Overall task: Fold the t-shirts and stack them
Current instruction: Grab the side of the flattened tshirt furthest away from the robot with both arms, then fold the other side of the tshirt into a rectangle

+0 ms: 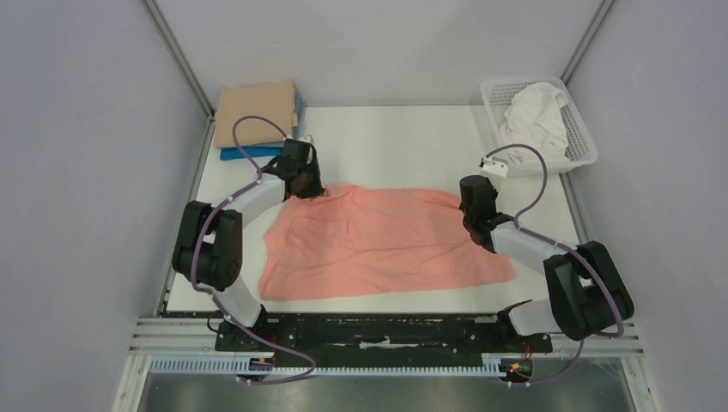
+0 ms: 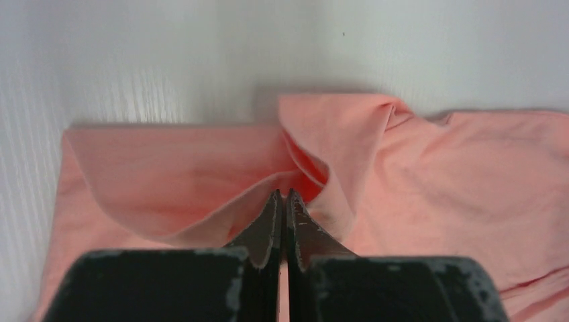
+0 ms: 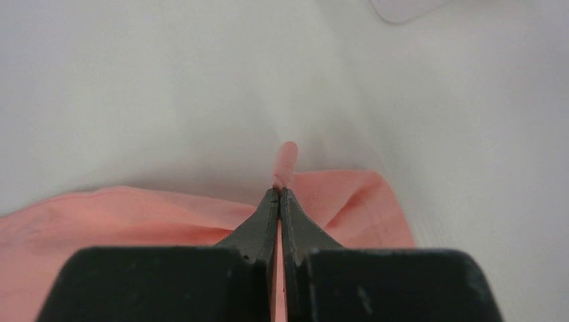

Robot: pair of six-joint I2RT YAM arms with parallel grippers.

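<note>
My left gripper carries the shirt's pinched far edge back next, stopping by the shirt's near edge (image 1: 316,291), since the shirt's near part lies spread.
A salmon-pink t-shirt (image 1: 386,245) lies spread and wrinkled across the middle of the white table. My left gripper (image 1: 309,190) is shut on its far left corner; in the left wrist view the pinched cloth (image 2: 201,174) rises in folds around the closed gripper (image 2: 283,194). At the far right corner my right gripper (image 1: 468,213) is shut on the shirt's edge, and a small roll of pink cloth (image 3: 285,161) pokes out past the closed gripper (image 3: 279,192). A folded tan t-shirt (image 1: 255,110) rests on a folded blue one (image 1: 249,153) at the back left. A crumpled white t-shirt (image 1: 536,116) fills the basket.
A white plastic lattice basket (image 1: 579,150) stands at the back right corner. Grey walls and metal frame posts close in the table on three sides. The arms' black base rail (image 1: 378,330) runs along the near edge.
</note>
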